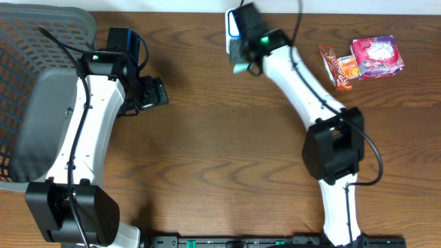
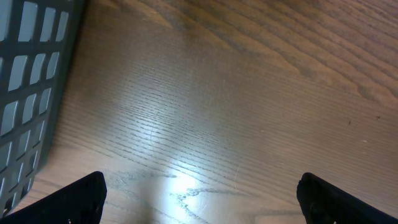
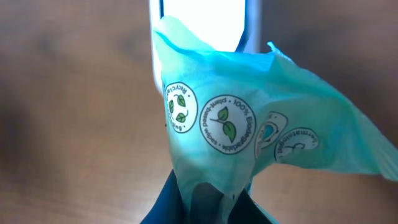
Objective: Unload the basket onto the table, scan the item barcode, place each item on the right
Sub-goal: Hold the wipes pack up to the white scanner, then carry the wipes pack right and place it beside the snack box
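Note:
The right gripper swings to the right in the overhead view next and lowers to release, as the wood [image 1: 381, 89] beside the pink-purple packet lies below, that way.
My right gripper [image 3: 211, 194] is shut on the lower end of a teal plastic packet [image 3: 249, 124] printed with round green leaf logos. The packet hangs crumpled above the wooden table. Behind its top edge stands a bright white device with a blue-grey frame [image 3: 199, 18]. From overhead, the right gripper [image 1: 241, 60] and a bit of the teal packet [image 1: 242, 67] sit just below that white and blue device [image 1: 233, 25] at the table's far middle. My left gripper [image 1: 157, 91] is open over bare wood, its two dark fingertips [image 2: 84, 196] far apart with nothing between them.
A grey mesh basket [image 1: 27, 62] fills the left side, and its wall [image 2: 31, 81] is close to the left gripper. A red-orange packet [image 1: 337, 67] and a pink-purple packet [image 1: 377, 56] lie at the far right.

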Robot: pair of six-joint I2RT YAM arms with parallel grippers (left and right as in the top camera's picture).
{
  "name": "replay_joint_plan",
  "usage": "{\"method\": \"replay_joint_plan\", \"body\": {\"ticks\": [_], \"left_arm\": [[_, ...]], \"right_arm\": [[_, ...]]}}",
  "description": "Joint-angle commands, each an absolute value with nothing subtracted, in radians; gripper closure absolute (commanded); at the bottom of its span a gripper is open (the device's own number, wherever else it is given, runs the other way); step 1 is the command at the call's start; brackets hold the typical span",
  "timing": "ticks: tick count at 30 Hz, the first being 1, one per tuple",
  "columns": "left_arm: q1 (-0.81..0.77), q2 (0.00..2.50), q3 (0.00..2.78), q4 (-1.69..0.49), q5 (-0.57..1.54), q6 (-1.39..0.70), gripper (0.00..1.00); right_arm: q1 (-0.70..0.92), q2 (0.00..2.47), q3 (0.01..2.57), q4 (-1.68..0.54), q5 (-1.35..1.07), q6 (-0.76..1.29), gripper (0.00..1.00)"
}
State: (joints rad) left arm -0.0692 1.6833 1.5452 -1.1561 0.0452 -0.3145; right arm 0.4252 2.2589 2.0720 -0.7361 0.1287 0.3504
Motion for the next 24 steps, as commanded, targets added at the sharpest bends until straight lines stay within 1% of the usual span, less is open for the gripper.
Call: {"method": "replay_joint_plan", "body": {"ticks": [1,5,9,12,14,18,22,24], "left_arm": [[-0.068,1.695,1.539,-1.162,0.029,-0.320,0.02],[-0.068,1.695,1.539,-1.162,0.029,-0.320,0.02],[-0.068,1.695,1.539,-1.162,0.029,-0.320,0.02],[-0.068,1.695,1.539,-1.162,0.029,-0.320,0.02],[-0.068,1.695,1.539,-1.162,0.029,-0.320,0.02],[-0.068,1.695,1.539,-1.162,0.029,-0.320,0.02],[-0.068,1.695,1.539,-1.162,0.029,-0.320,0.02],[-0.068,1.695,1.539,-1.162,0.029,-0.320,0.02]], "right_arm": [[0.390,2.261,2.077,-0.658,0.152,0.272,0.99],[0.378,2.302,2.077,-0.519,0.099,0.272,0.99],[0.379,2.329,2.077,-0.428,0.042,0.271,0.99],[0.379,2.331,2.077,-0.390,0.062,0.271,0.99],[0.373,2.320,2.078,-0.387,0.126,0.272,0.99],[0.328,2.288,2.078,-0.453,0.362,0.271,0.99],[0.234,2.272,2.078,-0.616,0.583,0.196,0.99],[0.180,2.272,2.078,-0.709,0.630,0.160,0.99]]}}
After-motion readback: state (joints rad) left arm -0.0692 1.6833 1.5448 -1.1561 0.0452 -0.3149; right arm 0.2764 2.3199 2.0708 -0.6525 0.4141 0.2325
